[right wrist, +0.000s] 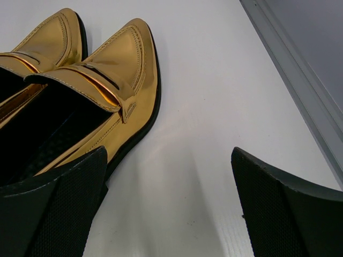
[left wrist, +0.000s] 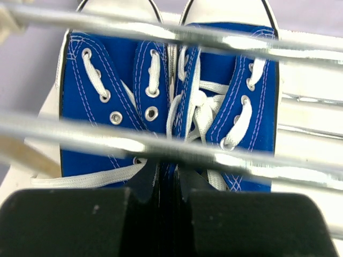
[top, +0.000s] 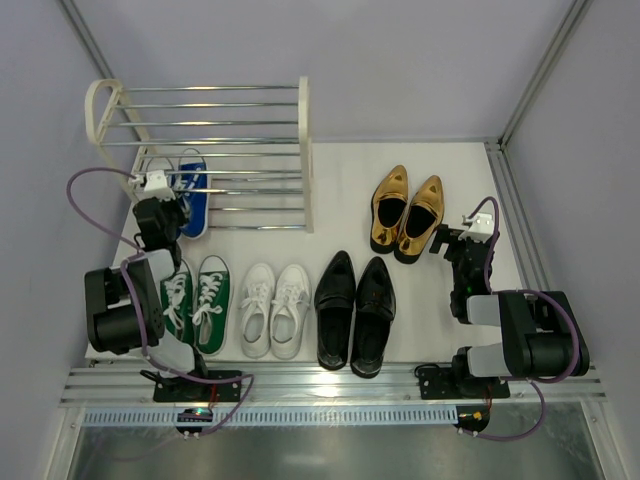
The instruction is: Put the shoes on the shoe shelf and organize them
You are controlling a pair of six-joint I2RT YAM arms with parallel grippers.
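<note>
Next I will move my left gripper outward and down, setting the blue sneakers on the shoe shelf's lowest rods with their heels sticking out in front, and release.
The pair of blue sneakers [top: 192,187] [left wrist: 112,80] sits toes-away on the lowest level of the shoe shelf [top: 304,150], at its left end. My left gripper [top: 168,212] [left wrist: 171,182] is shut on their inner heel edges, pinched together; chrome rods [left wrist: 161,145] cross in front of them. Green sneakers [top: 196,305], white sneakers [top: 273,310] and black loafers [top: 355,312] stand in a row on the white floor. Gold shoes [top: 407,212] [right wrist: 115,64] lie further back on the right. My right gripper [top: 462,238] [right wrist: 169,155] is open just right of the gold pair, nothing between its fingers.
The shelf's upper tiers [top: 200,105] hold nothing. A grey metal rail [top: 520,250] [right wrist: 300,91] runs along the right edge of the white floor [right wrist: 214,80]. The arms' bases sit on the aluminium rail [top: 330,385] at the near edge.
</note>
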